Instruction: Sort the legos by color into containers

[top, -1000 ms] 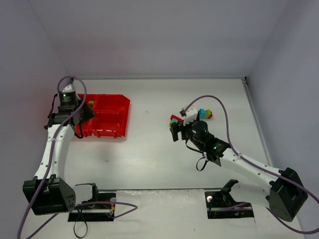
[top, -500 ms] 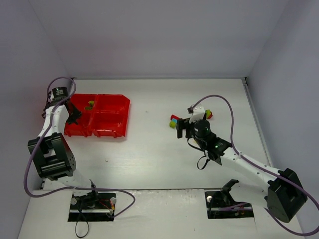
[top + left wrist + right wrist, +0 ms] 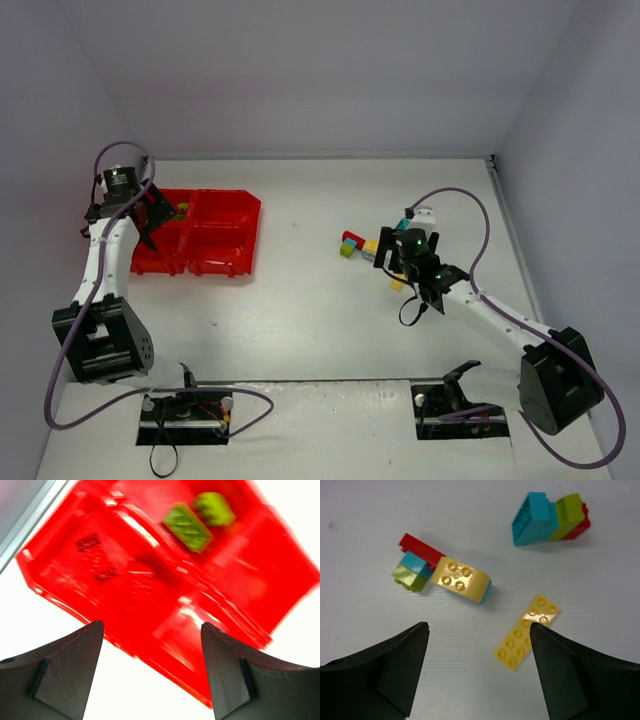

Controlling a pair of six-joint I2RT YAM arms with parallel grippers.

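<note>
My right gripper is open above the yellow plate's near end (image 3: 396, 286) (image 3: 508, 658). It will turn in line with the slanted yellow plate next and go down onto that end.
The containers are the four compartments of a glossy red tray (image 3: 215, 235) (image 3: 235, 587) at the left. Two lime green legos (image 3: 187, 527) lie in one far compartment (image 3: 182, 210). My left gripper (image 3: 150, 218) (image 3: 151, 626) hangs open and empty over the tray's near left part. At the right, loose legos lie on the table: a flat yellow plate (image 3: 527, 631) (image 3: 398, 282), a yellow brick (image 3: 460, 580) on a teal one, a red, teal and green cluster (image 3: 415, 562) (image 3: 350, 243), and a teal, green and red stack (image 3: 550, 517). My right gripper (image 3: 479, 627) (image 3: 390, 265) is open above them, its right finger beside the plate.
The grey side walls stand close to the tray at the left and run along the table's right edge. Purple cables loop off both arms. Bare white table (image 3: 300, 290) lies between the tray and the loose bricks.
My left gripper has opened over the tray and the left arm has swung back to the left. The right gripper has moved right, to above the yellow plate.
</note>
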